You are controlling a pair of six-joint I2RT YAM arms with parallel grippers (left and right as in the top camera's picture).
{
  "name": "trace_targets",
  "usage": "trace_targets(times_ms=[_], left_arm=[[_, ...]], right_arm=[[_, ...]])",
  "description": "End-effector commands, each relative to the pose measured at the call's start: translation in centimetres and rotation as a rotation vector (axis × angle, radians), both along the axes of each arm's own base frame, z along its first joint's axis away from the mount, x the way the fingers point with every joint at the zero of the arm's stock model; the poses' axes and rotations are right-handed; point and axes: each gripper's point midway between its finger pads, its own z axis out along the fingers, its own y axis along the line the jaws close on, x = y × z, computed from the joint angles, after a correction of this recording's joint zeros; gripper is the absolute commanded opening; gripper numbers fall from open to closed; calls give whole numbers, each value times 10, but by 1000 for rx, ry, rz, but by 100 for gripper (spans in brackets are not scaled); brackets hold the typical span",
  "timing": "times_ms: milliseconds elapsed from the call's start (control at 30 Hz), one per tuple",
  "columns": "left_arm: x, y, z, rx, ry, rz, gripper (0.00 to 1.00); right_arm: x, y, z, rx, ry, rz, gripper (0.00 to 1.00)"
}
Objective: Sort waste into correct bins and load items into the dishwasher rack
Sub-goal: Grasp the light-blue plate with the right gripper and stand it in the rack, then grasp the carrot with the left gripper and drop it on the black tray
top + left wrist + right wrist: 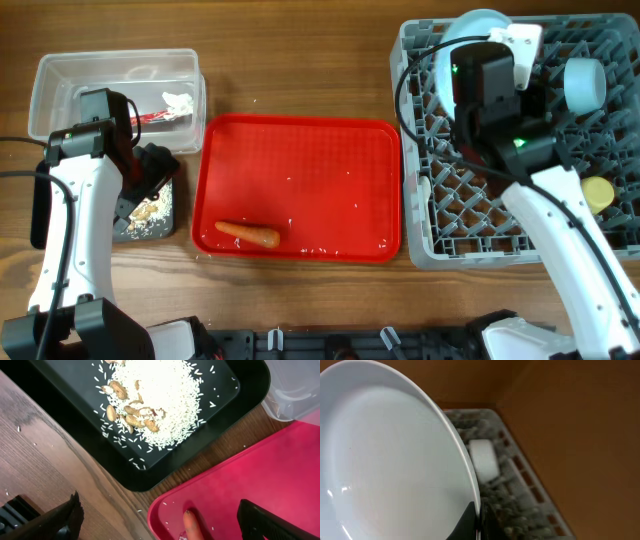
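Note:
The dish still hangs high, so it goes down next toward the rack point(450, 200) slots by the red tray, which are below my right gripper, and its rim is released.
My left gripper point(155, 178) is open and empty above the black tray point(128, 232), which holds beige food scraps point(148, 208) and rice point(165, 395). In the left wrist view its fingers point(160, 520) straddle the red tray's corner, with the orange carrot stick's tip point(192, 525) between them. The carrot stick point(248, 233) lies on the red tray. The clear tub point(60, 80) holds the red wrapper point(150, 117) and white tissue point(178, 101). My right gripper point(490, 45) is shut on the rim of the large light blue dish point(395, 460) over the grey rack point(450, 200). The mint-green bowl and spoon are hidden.
The flat red tray point(300, 170) lies between the bins and the rack. A light blue cup point(583, 83) and a yellow cup point(598, 192) stand in the rack. Loose rice grains lie on the wooden table point(30, 460).

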Motion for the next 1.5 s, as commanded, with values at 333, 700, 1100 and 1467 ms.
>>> trace_targets(times_ms=[333,700,1100,1467], left_arm=[[-1,3,2,14,-12,19,100],[1,-6,1,-38,-19,7,100],[-7,-118,-16,-264,25,-196,100],[-42,-174,-78,-319,79,-130,100]], right_arm=[[39,-6,-106,20,256,-16,4],[14,43,-36,359,74,243,80],[-70,99,-52,656,359,523,100],[-78,28,-62,846,326,275,100]])
